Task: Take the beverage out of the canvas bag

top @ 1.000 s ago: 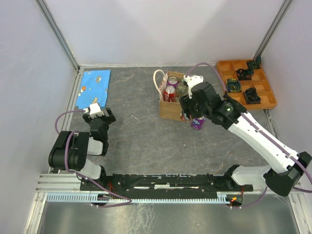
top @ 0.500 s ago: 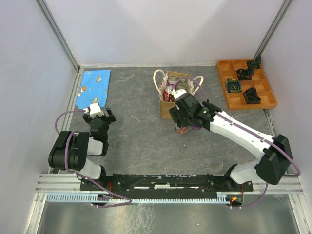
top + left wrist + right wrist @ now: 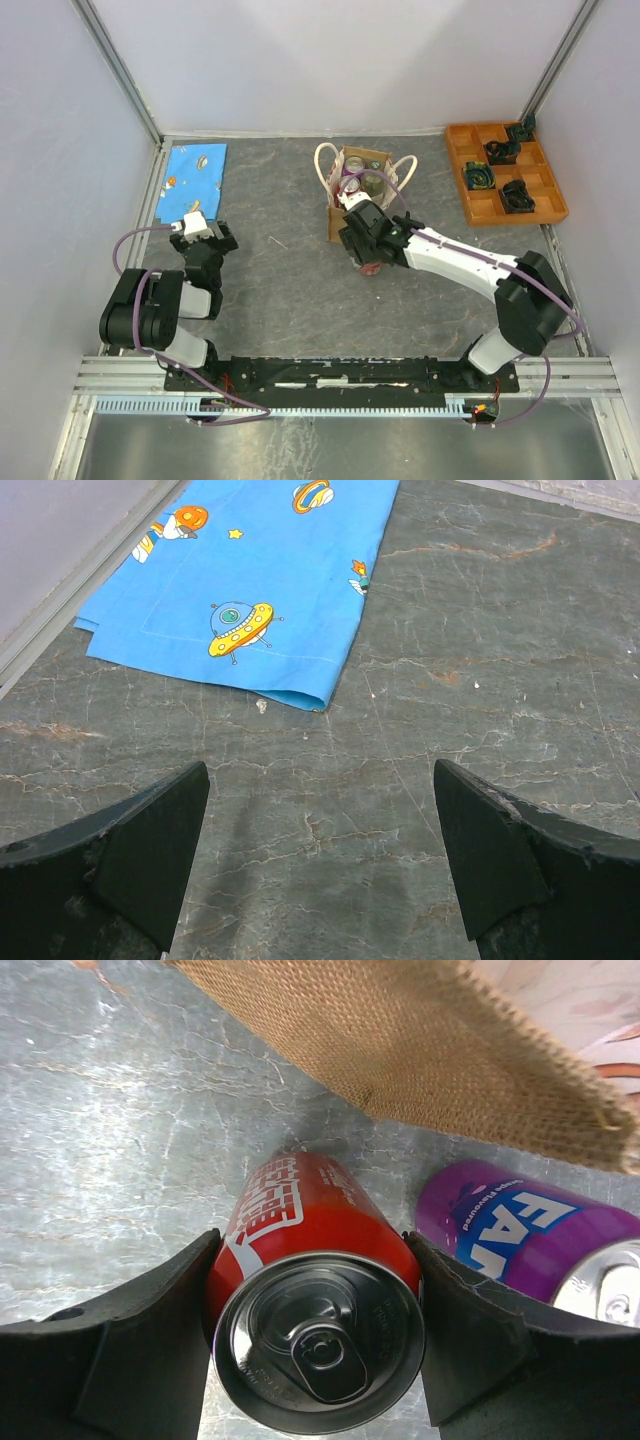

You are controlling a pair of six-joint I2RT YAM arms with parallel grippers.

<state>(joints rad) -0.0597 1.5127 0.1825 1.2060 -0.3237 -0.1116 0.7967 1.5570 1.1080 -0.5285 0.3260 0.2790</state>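
Observation:
The red drink can [image 3: 310, 1250] should go down slightly next, beside the purple can [image 3: 520, 1230]. Then my right gripper should open.
My right gripper [image 3: 315, 1335] is shut on a red drink can [image 3: 310, 1250], fingers pressed on both its sides, top lid facing the camera. The can hangs upright just in front of the canvas bag [image 3: 420, 1040], low over the table. A purple can [image 3: 520, 1230] stands right beside it. In the top view the right gripper [image 3: 366, 248] sits at the front wall of the tan canvas bag [image 3: 334, 224], and another can top shows inside the bag [image 3: 351, 180]. My left gripper [image 3: 320, 860] is open over bare table, far to the left [image 3: 215, 240].
A blue patterned cloth [image 3: 193, 180] lies at the back left, just ahead of the left gripper [image 3: 250, 580]. An orange compartment tray [image 3: 540, 205] with dark parts sits at the back right. Grey walls enclose the table on three sides.
The right arm has moved down in front of the bag, carrying the red can with it, beside the purple can. The left arm has not moved.

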